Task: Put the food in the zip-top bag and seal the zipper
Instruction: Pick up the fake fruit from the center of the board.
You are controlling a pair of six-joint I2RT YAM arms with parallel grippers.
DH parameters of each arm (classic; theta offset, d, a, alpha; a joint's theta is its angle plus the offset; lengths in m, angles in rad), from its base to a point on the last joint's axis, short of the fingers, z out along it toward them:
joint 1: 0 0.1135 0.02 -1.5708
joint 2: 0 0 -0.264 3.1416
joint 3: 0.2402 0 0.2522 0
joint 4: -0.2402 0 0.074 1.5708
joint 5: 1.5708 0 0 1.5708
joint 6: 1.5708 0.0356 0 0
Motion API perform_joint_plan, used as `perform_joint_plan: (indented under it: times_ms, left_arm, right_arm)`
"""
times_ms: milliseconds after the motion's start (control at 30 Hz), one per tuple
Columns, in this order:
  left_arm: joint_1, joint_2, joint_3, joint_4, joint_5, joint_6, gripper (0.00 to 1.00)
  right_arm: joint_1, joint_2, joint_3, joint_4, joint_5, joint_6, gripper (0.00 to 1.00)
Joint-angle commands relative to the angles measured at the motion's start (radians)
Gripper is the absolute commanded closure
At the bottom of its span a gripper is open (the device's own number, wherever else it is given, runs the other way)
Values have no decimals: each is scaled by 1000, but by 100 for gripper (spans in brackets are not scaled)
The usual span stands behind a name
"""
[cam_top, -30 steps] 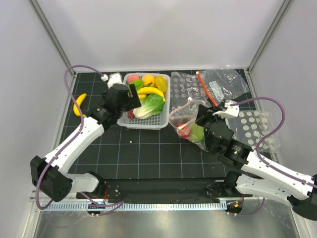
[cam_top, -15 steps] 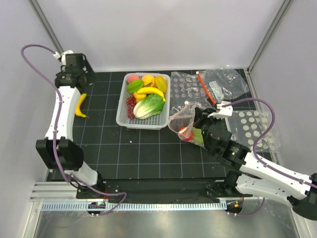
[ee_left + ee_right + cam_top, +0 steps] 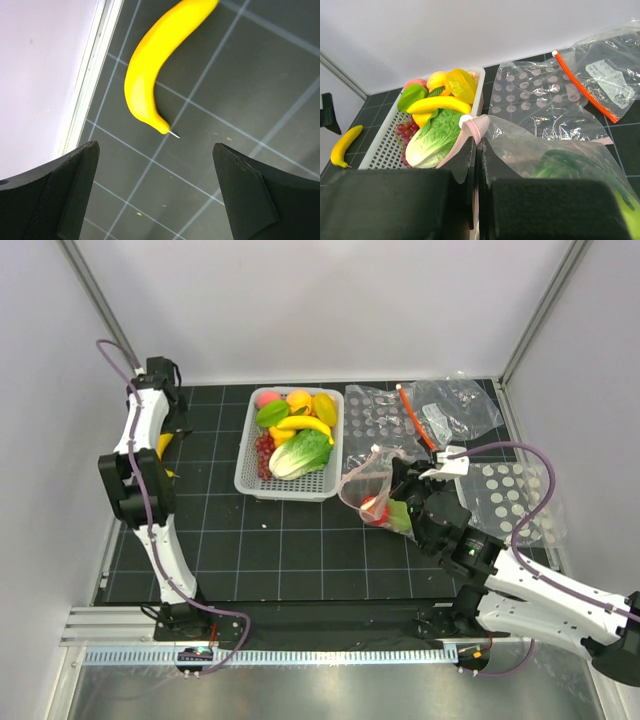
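The open fingers are wider apart than the stemmed near end of the yellow banana (image 3: 170, 474), so my left gripper should next move down onto that end of the banana and close there.
My right gripper (image 3: 392, 475) (image 3: 477, 145) is shut on the pale pink zipper (image 3: 476, 126) of the zip-top bag (image 3: 372, 485), holding its mouth up. A red piece (image 3: 371, 506) and a green piece (image 3: 398, 512) lie inside the bag. More food fills the white mesh basket (image 3: 252, 478): lettuce (image 3: 436, 137), a banana (image 3: 440, 104), grapes (image 3: 404, 131), a peach and an orange. A loose yellow banana (image 3: 150, 75) (image 3: 164, 447) lies at the left edge. My left gripper (image 3: 154, 152) (image 3: 172, 425) is open and empty just above it, jaws spread wide beyond the banana's tip.
A clear bag with an orange-red strip (image 3: 440, 410) (image 3: 582, 82) lies at the back right. Dotted clear bags lie behind the held bag (image 3: 375, 415) and to the right (image 3: 505, 495). The left wall rail (image 3: 87, 85) runs close beside the loose banana.
My left arm has swung from the basket to the far left and now hangs over the loose banana. My right gripper has kept its hold on the bag, barely moving.
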Motion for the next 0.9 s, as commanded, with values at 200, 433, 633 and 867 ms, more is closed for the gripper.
perform_joint_plan:
  times_ms: [200, 433, 633, 867]
  left_arm:
    - [111, 71, -38, -3, 34, 34, 2]
    - [110, 252, 118, -127, 59, 8, 12]
    - [110, 329, 149, -139, 109, -57, 22]
    - [111, 303, 143, -119, 132, -111, 79]
  right_arm:
    - [-8, -54, -14, 73, -25, 18, 99]
    - [-12, -45, -19, 81, -35, 27, 99]
    - [-12, -57, -28, 85, -29, 26, 99]
    - [-13, -63, -31, 92, -31, 26, 99]
